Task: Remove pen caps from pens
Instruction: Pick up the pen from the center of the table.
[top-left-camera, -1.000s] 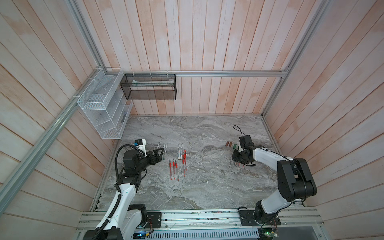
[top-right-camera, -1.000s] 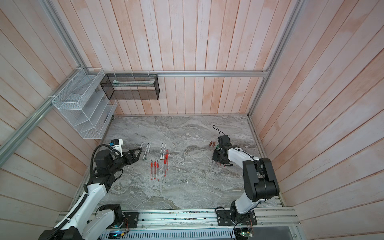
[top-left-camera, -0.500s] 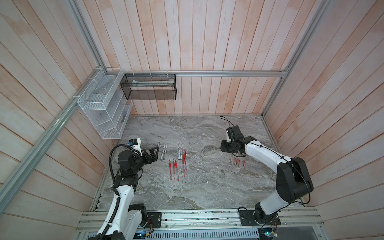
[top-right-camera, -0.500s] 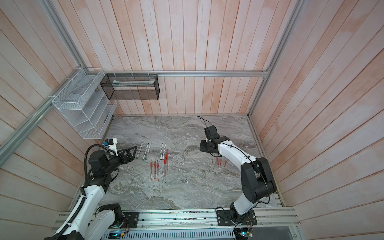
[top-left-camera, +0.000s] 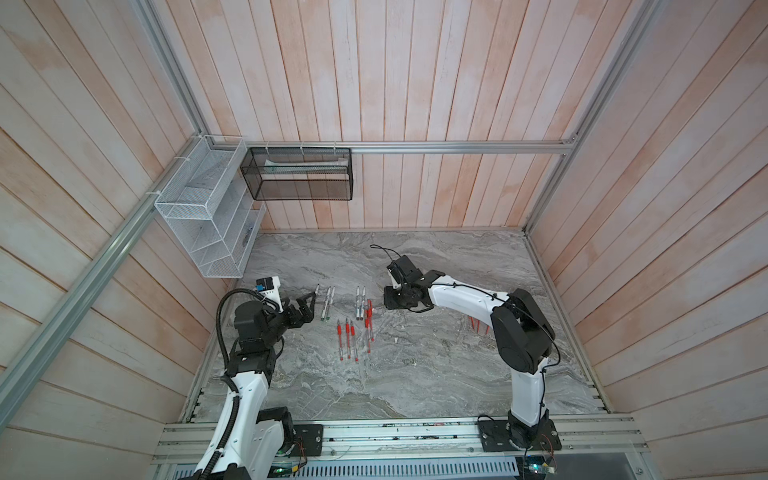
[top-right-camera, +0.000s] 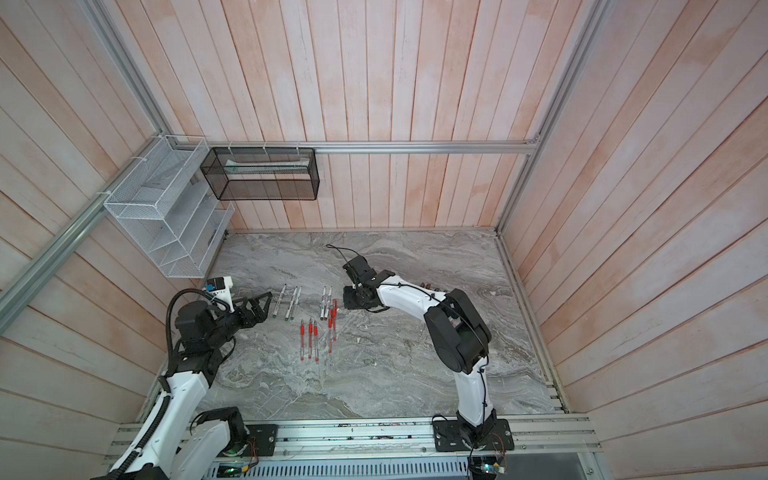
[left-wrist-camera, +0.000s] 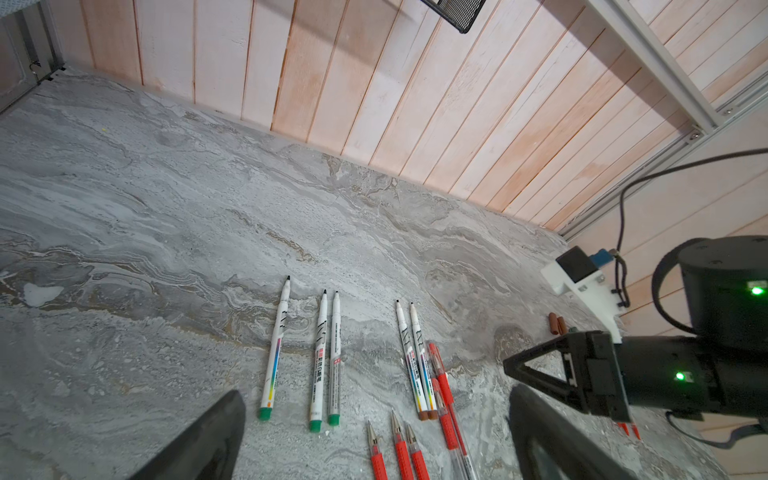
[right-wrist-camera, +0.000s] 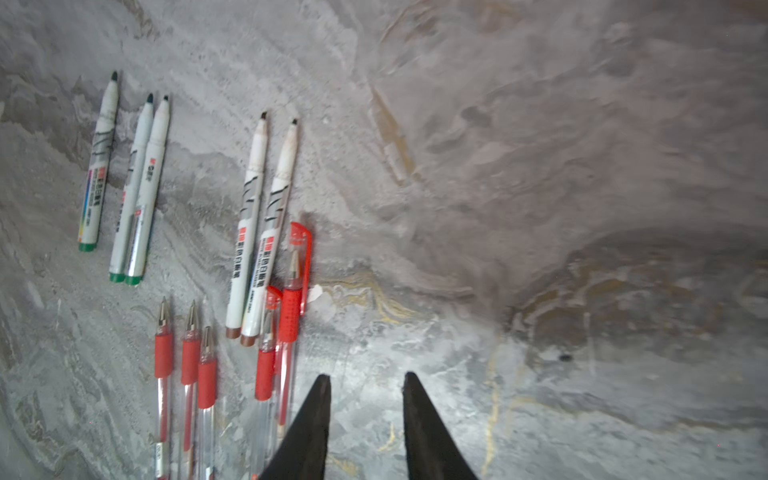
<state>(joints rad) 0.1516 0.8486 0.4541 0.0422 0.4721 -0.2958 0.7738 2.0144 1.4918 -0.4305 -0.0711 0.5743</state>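
Note:
My right gripper's fingers are above bare table, to the right of the nearest capped pen's red grip (top-left-camera: 370, 312) (right-wrist-camera: 289, 315), which lies beside the brown-ended markers. My right gripper will move toward those markers and down onto the red grip next.
Uncapped white markers lie in a row on the marble: three green-ended pens (top-left-camera: 328, 303) (left-wrist-camera: 324, 357) and two brown-ended ones (right-wrist-camera: 257, 224). Beside these lie clear red pens (top-left-camera: 347, 338) (right-wrist-camera: 189, 365). Two still wear red clip caps (right-wrist-camera: 302, 249). Loose brown pen caps (left-wrist-camera: 556, 324) and red caps (top-left-camera: 478, 326) lie to the right. My left gripper (top-left-camera: 311, 307) (left-wrist-camera: 374, 392) is wide open, just left of the green-ended markers. My right gripper (top-left-camera: 388, 299) (right-wrist-camera: 365, 377) hovers just right of the capped red pens, its jaws slightly apart with nothing between them.
A white wire rack (top-left-camera: 203, 224) and a black mesh basket (top-left-camera: 299, 174) hang on the back-left walls. Wooden walls close in the marble table (top-left-camera: 415, 374) on three sides. An aluminium rail (top-left-camera: 395, 432) runs along the front edge.
My right arm has swung left from the loose caps by the right wall to the pens in the middle. The left gripper has drawn back a little and stays open.

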